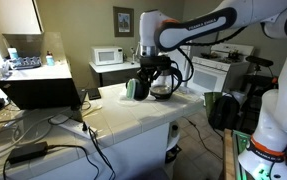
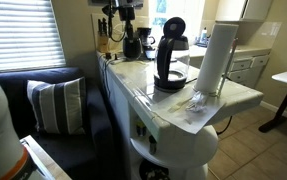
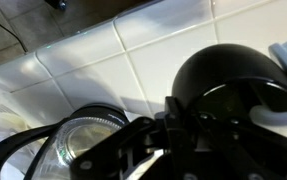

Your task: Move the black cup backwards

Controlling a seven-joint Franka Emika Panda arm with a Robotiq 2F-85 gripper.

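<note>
My gripper should next carry the black cup (image 1: 135, 89) outward, then lower it onto the tiles beyond it and let go, as the part of the counter with bare white tiles is clear.
The black cup (image 1: 135, 89), squat, is at the white tiled counter (image 1: 113, 120). In the wrist view it fills the right side (image 3: 228, 85). My gripper (image 1: 151, 78) is down at the cup's rim, on the side nearest the glass carafe (image 1: 164, 88). In the wrist view one dark finger (image 3: 175, 118) lies against the cup's wall and the other merges with the black cup. The jaws look closed on the rim. Far off in an exterior view, gripper (image 2: 130, 30) and cup (image 2: 131, 46) are small.
The glass carafe (image 3: 83, 140) stands right beside the cup. The glass carafe with a black handle and a white cylinder (image 2: 215, 58) stand on the near counter end. A laptop (image 1: 38, 92), cables (image 1: 43, 135) and a microwave (image 1: 108, 56) are around.
</note>
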